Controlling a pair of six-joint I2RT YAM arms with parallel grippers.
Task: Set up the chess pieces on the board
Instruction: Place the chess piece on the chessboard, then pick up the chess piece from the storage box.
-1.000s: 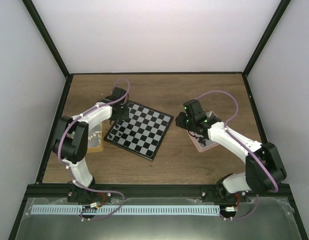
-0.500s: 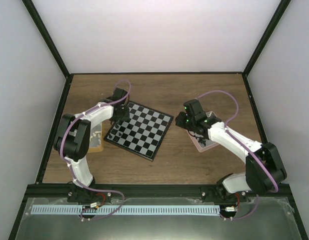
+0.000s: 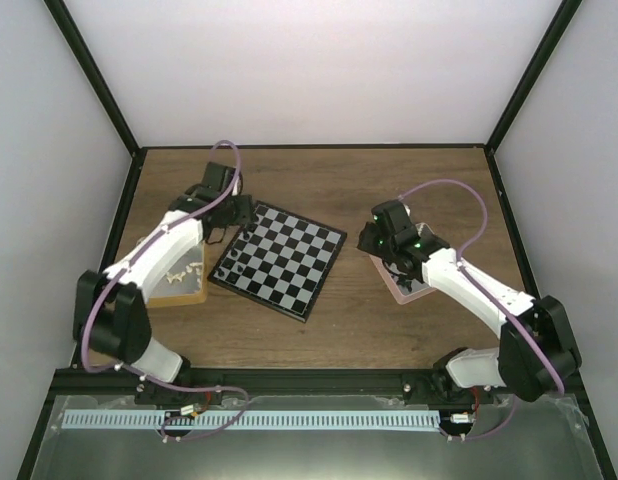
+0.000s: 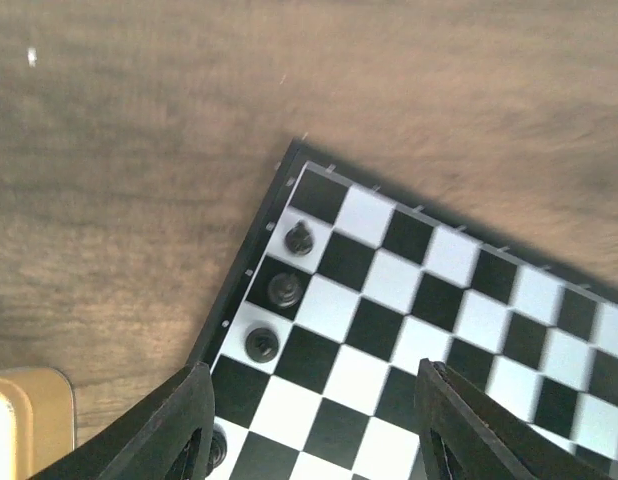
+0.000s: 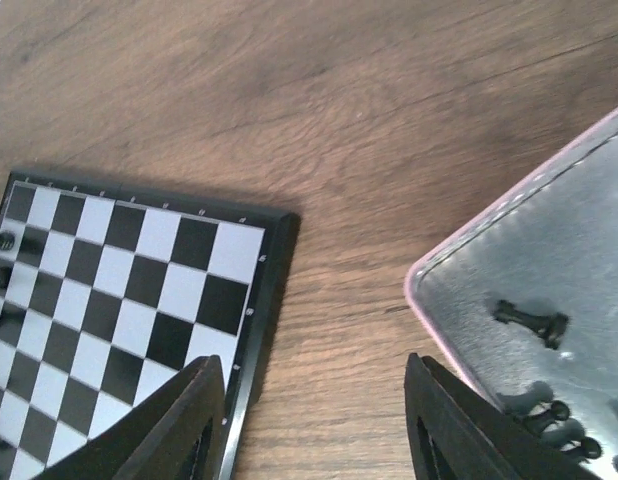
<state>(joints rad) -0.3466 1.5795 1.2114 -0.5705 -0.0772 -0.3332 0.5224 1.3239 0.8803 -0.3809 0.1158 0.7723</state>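
Observation:
My right gripper moves over the rim of the pink tray next, then back and down onto the base of the black queen.
The board lies tilted in the middle of the table. In the left wrist view, three black chess pieces stand in a row along its left edge column, and a fourth shows partly behind my left finger. My left gripper hangs open above that corner of the board, with nothing between its fingers. My right gripper is open over bare wood between the board and the pink tray. Black pieces lie in that tray.
A tan tray with cream-white pieces sits left of the board under the left arm. The pink tray sits right of the board under the right arm. Black frame posts and white walls close in the table.
My left gripper has opened and drawn back toward the far left corner of the board, and its arm has swung left. The right gripper has opened wider and shifted slightly.

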